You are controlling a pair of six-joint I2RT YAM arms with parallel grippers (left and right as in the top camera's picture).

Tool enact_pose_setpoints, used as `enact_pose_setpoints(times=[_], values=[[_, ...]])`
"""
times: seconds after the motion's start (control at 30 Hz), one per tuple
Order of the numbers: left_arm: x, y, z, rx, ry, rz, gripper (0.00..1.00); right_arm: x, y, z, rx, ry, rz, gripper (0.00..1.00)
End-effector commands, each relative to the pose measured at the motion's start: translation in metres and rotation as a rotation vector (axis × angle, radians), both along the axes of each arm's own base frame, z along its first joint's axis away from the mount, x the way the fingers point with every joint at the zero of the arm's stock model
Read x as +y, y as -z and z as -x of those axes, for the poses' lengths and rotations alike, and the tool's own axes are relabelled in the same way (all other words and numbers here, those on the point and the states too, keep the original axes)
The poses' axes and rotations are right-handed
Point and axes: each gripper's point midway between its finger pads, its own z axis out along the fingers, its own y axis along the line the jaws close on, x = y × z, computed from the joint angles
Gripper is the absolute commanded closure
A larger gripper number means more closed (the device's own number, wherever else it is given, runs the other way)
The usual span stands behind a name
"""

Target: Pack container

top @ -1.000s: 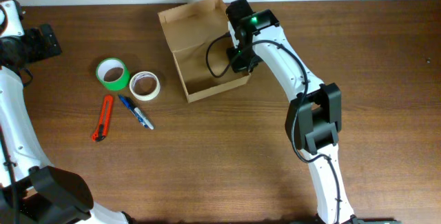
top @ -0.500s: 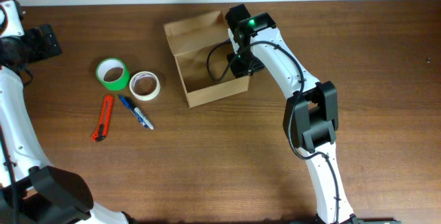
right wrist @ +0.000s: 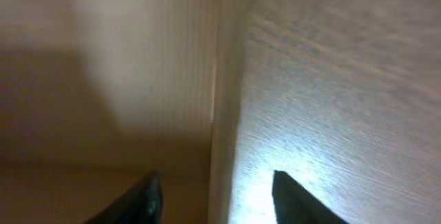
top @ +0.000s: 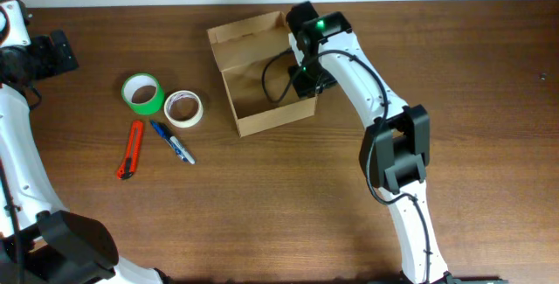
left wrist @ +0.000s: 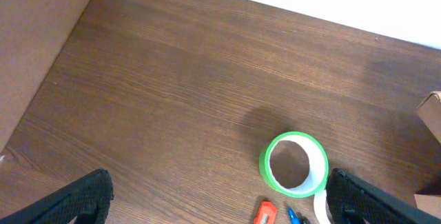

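Observation:
The green tape roll's hollow faces up, so the robot's left gripper needs to go to the right in the overhead view and down astride the roll's closest side [top: 126, 91] [left wrist: 266, 164].
The container [top: 253, 83], a tan cardboard box with its flap lid standing open at the back, sits at the table's upper middle with nothing visible inside. My right gripper [top: 307, 74] straddles its right wall. In the right wrist view the wall's edge [right wrist: 222, 114] runs between the two dark fingertips [right wrist: 146, 198] with a gap on each side, so my right gripper [right wrist: 217, 200] is open. My left gripper [left wrist: 220, 200] hangs wide open and holds nothing above bare table at the far left, with its fingertips [left wrist: 83, 196] far apart.
Left of the box lie a green tape roll [top: 142, 93], a white tape roll [top: 183, 107], an orange utility knife [top: 130, 149] and a blue pen [top: 172, 142]. The green roll [left wrist: 293, 163] also shows in the left wrist view.
The right gripper has gone from shut on the box's right wall to open, letting it go. The box shifted slightly toward the front and turned a little. The left arm has not moved.

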Motion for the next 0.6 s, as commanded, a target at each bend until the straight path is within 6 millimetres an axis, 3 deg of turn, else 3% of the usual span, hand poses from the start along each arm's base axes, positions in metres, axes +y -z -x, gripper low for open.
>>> enact_pose_setpoints(times=[0.0, 0.17, 0.3, 0.43, 0.57], values=[[0.004, -0.007, 0.001, -0.009, 0.002, -0.023, 0.01, 0.001, -0.093, -0.012, -0.191, -0.004, -0.066, 0.41], [0.004, -0.007, 0.001, -0.009, 0.002, -0.023, 0.01, -0.022, -0.158, -0.009, -0.326, 0.027, -0.002, 0.35], [0.004, -0.007, 0.001, -0.009, 0.002, -0.023, 0.01, -0.059, -0.204, -0.005, -0.427, 0.094, 0.071, 0.29], [0.004, -0.007, 0.001, -0.009, 0.002, -0.023, 0.01, -0.12, -0.233, -0.005, -0.485, 0.216, 0.138, 0.2], [0.004, -0.007, 0.001, -0.009, 0.002, -0.023, 0.01, -0.212, -0.239, -0.007, -0.481, 0.41, 0.179, 0.19]])
